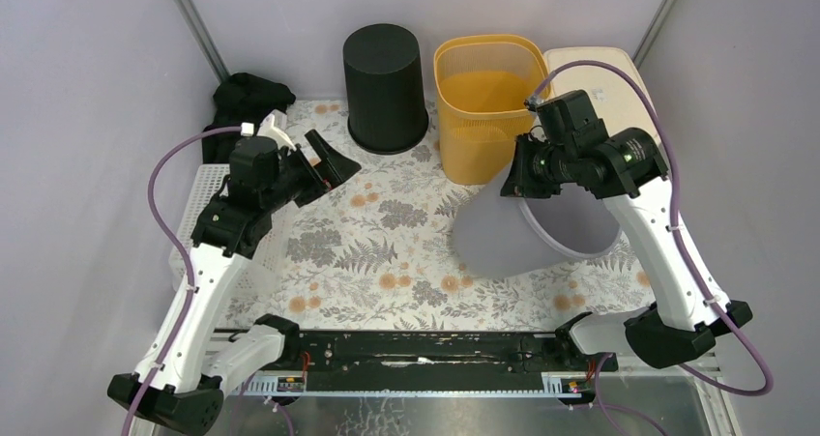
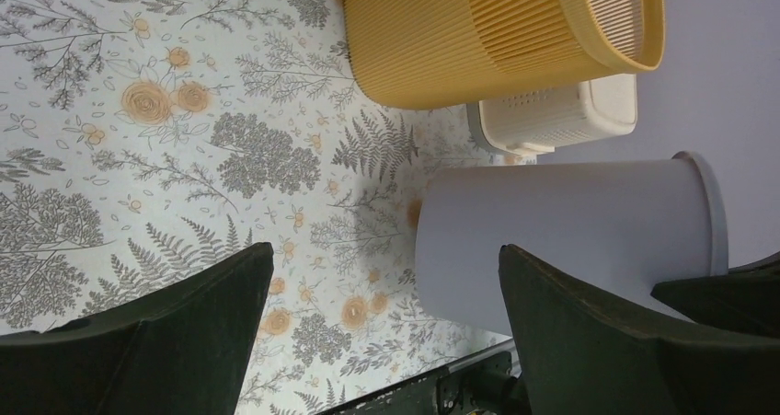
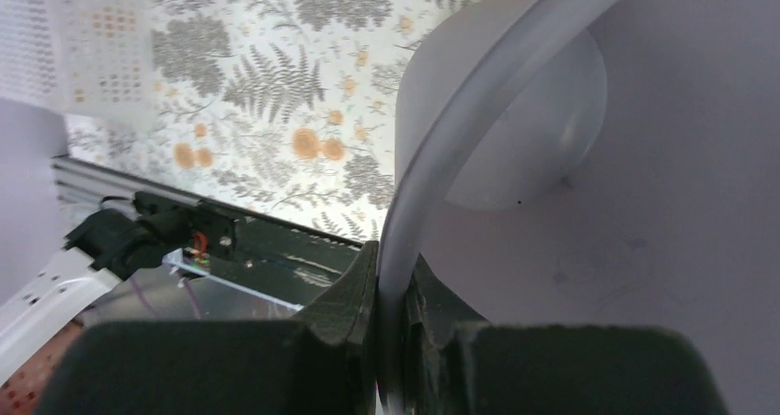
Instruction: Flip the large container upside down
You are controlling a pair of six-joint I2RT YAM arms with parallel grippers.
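I should turn my right gripper and lower it to the left in the top view, over the open mat [image 1: 391,206], and release the container, because the container's rim is still above the container's base.
The large container is a pale grey bin [image 1: 512,235], tipped on its side and lifted at the rim end, with its base low over the flowered mat. My right gripper [image 1: 520,179] is shut on its rim. In the right wrist view the rim [image 3: 432,139] is pinched between my fingers [image 3: 354,295], and the bin's inside [image 3: 625,203] fills the right half. My left gripper [image 1: 329,163] is open and empty above the mat's left part, apart from the bin. The left wrist view shows the bin [image 2: 561,226] lying sideways beyond the open fingers [image 2: 589,332].
A black bin [image 1: 385,88] stands upside down at the back. A yellow ribbed basket [image 1: 483,107] stands upright just behind the grey bin, a cream basket [image 1: 604,73] to the right of that. A black cloth [image 1: 249,98] and a white tray [image 1: 208,199] are at the left.
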